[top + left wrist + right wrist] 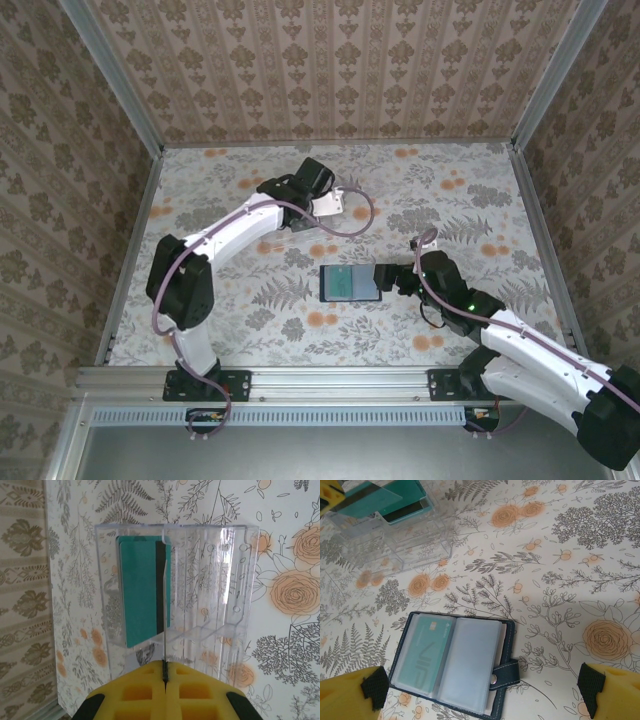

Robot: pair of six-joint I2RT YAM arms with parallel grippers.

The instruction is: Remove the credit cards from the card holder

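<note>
My left gripper is above the striped teal card, which lies in the clear box (220,595). Next I will move my left gripper down toward that card and let go of the teal card I'm holding so it joins it.
The card holder (470,670) lies open on the table, a navy wallet with clear sleeves and a snap tab. One teal credit card (422,652) sits in its left sleeve. My right gripper (482,694) hovers over it, open, its yellow fingers wide on either side. From above, the card holder (350,283) is mid-table with the right gripper (388,278) at its right edge. My left gripper (165,667) is shut on a credit card (164,630) seen edge-on, held over a clear plastic box (220,595). A teal card with a dark stripe (142,590) lies in that box.
The clear box (330,205) stands at the back of the table beyond the card holder, under the left gripper (322,190). Patterned walls close in the table on three sides. The floral tabletop (450,190) spreads around the card holder.
</note>
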